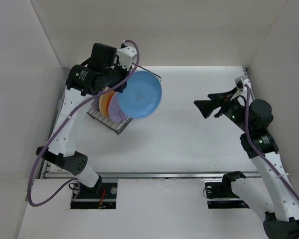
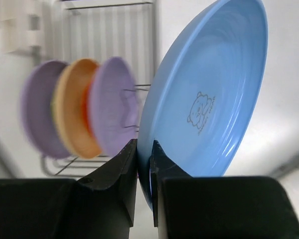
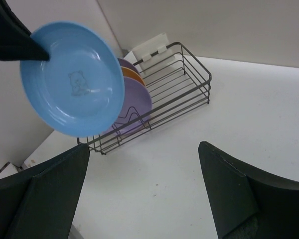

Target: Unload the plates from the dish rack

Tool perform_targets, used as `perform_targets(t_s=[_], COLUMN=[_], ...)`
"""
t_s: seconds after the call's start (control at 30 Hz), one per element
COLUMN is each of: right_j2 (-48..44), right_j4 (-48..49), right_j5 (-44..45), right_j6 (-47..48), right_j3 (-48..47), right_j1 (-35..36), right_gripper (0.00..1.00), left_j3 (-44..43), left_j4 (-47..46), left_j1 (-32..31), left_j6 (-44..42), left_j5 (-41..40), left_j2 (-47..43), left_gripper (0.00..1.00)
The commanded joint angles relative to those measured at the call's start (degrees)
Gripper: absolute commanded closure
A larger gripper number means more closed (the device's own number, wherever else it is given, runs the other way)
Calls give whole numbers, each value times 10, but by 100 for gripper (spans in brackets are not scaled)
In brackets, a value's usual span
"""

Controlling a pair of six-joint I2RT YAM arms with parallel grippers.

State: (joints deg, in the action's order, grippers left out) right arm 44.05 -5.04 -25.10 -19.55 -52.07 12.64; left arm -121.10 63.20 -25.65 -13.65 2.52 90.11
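My left gripper moves toward the right in the top view, back and down next, tilting the blue plate flat, since the table beside the rack (image 1: 109,124) lies bare.
My left gripper (image 1: 129,74) (image 2: 144,154) is shut on the rim of the blue plate (image 1: 140,94) (image 2: 209,99) and holds it on edge, lifted above the near end of the dish rack (image 1: 109,124) (image 3: 189,84). In the rack stand a lavender plate (image 2: 112,109) (image 3: 137,99), a tan-orange plate (image 2: 72,114) (image 1: 105,102) and another lavender plate (image 2: 35,109); a red-orange sliver shows between them. My right gripper (image 1: 209,107) (image 3: 144,189) is open and empty, in the air at the right, facing the rack. The blue plate (image 3: 72,77) shows at the upper left of the right wrist view.
The rack's white cutlery holder (image 3: 149,47) is at its far corner by the back wall. White walls enclose the table (image 1: 189,139) at the left, back and right. A metal rail (image 1: 154,174) runs along the near edge.
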Motion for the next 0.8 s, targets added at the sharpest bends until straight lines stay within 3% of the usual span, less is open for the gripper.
perform_targets(t_s=[0.0, 0.13, 0.3, 0.57, 0.77], right_j2=[-11, -16, -11, -12, -49], right_j4=[-46, -116, -215, -249, -239], right_j5=[27, 101, 265, 298, 305], right_j6=[-19, -36, -80, -121, -127], right_j3=[-46, -71, -90, -73, -50], right_j1=[-4, -4, -4, -4, -4], right_gripper=[4, 1, 1, 1, 1], left_j3=[21, 53, 96, 116, 126], left_j4=[34, 48, -10, -96, -127], left_j1=[-23, -79, -140, -158, -158], left_j6=[9, -1, -7, 13, 19], left_j5=[174, 214, 214, 219, 194], left_j2=[31, 123, 197, 279, 298], left_gripper=[100, 100, 100, 99, 50])
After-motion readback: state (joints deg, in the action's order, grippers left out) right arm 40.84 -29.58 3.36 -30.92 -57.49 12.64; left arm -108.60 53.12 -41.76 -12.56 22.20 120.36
